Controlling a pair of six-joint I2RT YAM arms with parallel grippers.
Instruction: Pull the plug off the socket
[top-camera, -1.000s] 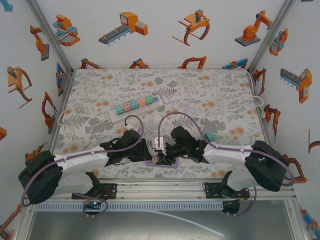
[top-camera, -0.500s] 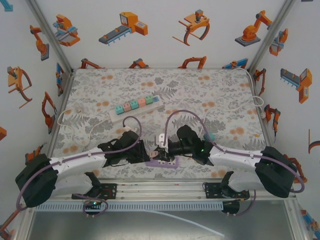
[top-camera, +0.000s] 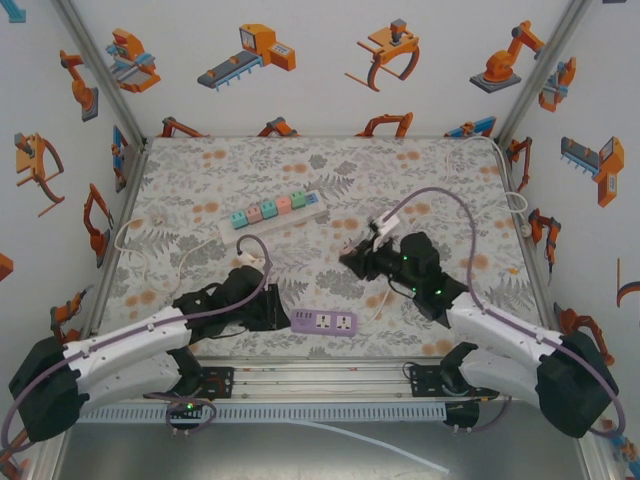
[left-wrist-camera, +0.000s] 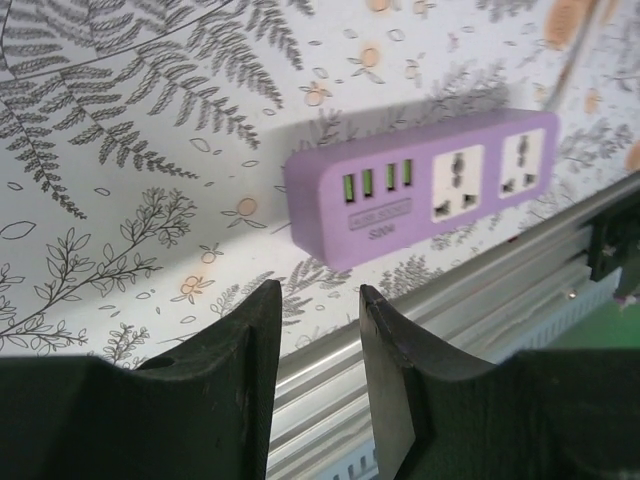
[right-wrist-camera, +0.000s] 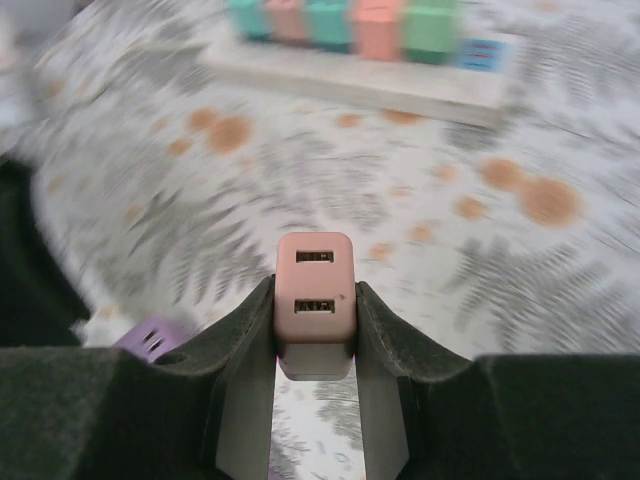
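The right gripper moves away from the socket strip (top-camera: 325, 322) and down past the white cable next. It releases the pinkish plug on the tabletop, since both the strip's outlets are bare.
The purple socket strip (top-camera: 325, 322) lies flat near the table's front edge, and both of its outlets stand bare in the left wrist view (left-wrist-camera: 420, 185). My right gripper (top-camera: 368, 247) hangs above the table, behind and to the right of the strip, shut on the plug (top-camera: 379, 232). The plug is a pink-and-white block with two USB ports (right-wrist-camera: 314, 300), squeezed between the fingers (right-wrist-camera: 315, 285). My left gripper (top-camera: 283, 318) sits just left of the strip's end, apart from it. Its fingers (left-wrist-camera: 320, 290) stand a little apart with nothing between them.
A white power strip (top-camera: 272, 213) with several coloured adapters lies at mid-table, blurred in the right wrist view (right-wrist-camera: 360, 50). White cables (top-camera: 150, 235) trail along the left and right sides. The metal rail (left-wrist-camera: 450, 290) runs right by the socket strip.
The right gripper has pulled the plug up out of the purple strip and carried it back and to the right. The left gripper has drawn slightly left.
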